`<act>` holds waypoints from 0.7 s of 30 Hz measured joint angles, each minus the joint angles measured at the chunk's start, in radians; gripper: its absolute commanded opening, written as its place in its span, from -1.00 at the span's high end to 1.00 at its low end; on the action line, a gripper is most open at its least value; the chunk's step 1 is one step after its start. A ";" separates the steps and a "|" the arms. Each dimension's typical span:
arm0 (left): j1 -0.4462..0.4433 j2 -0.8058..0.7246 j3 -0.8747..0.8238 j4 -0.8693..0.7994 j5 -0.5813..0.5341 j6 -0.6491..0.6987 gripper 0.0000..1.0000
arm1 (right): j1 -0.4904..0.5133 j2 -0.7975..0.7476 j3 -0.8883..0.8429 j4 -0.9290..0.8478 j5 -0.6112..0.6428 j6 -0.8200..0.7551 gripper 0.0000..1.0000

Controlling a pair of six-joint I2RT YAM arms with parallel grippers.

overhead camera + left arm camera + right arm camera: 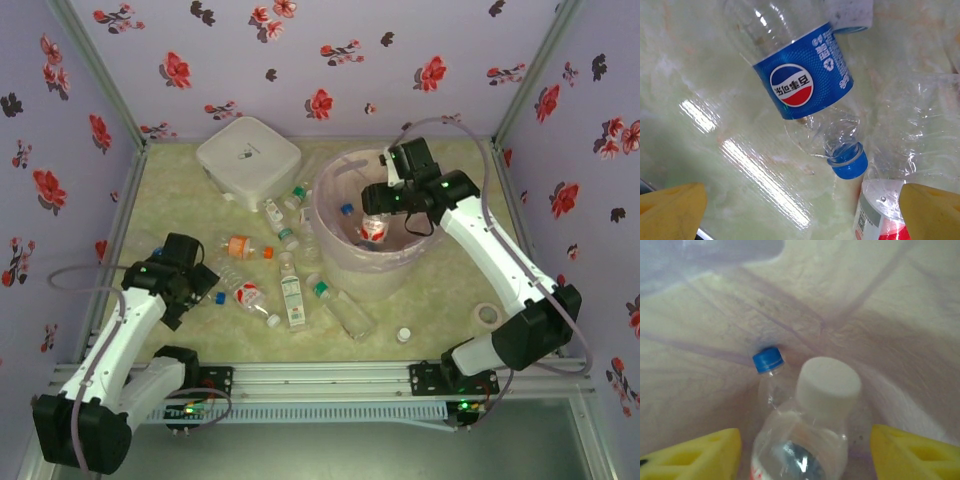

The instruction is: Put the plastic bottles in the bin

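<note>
The blue-labelled bottle's clear shoulder (821, 127) is below, so my left gripper will next lower its open fingers around it and close there, where it narrows toward the cap.
The bin (330, 245), a round bucket lined with a pale pink bag (865, 305), stands at the back middle. My right gripper (385, 207) hangs open over it. Between its yellow fingers (912, 455) is a clear white-capped bottle (826, 390), with gaps on both sides. A blue-capped bottle (768, 365) lies deeper in the bag. My left gripper (205, 287) is open low over the table, and a blue-labelled bottle with a blue cap (805, 85) lies just ahead of it. A red-and-white labelled bottle (877, 212) lies by its right finger (935, 210). Several more bottles (292, 298) lie left of the bin.
A white square lidded box (248, 155) stands at the back left. A loose white cap (403, 335) and a tape ring (488, 314) lie front right of the bin. Flowered walls close the table in on three sides.
</note>
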 measured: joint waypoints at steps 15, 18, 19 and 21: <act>-0.035 0.101 -0.090 0.198 -0.007 -0.126 -0.99 | 0.004 -0.178 0.105 0.043 -0.195 0.051 -0.97; -0.035 0.142 -0.093 0.253 -0.017 -0.131 -1.00 | 0.003 -0.211 0.103 0.079 -0.233 0.063 -0.97; -0.034 0.156 -0.100 0.277 -0.018 -0.132 -0.99 | 0.003 -0.220 0.103 0.085 -0.240 0.064 -0.97; -0.032 0.179 -0.118 0.311 -0.018 -0.132 -0.96 | 0.002 -0.237 0.102 0.090 -0.246 0.064 -0.97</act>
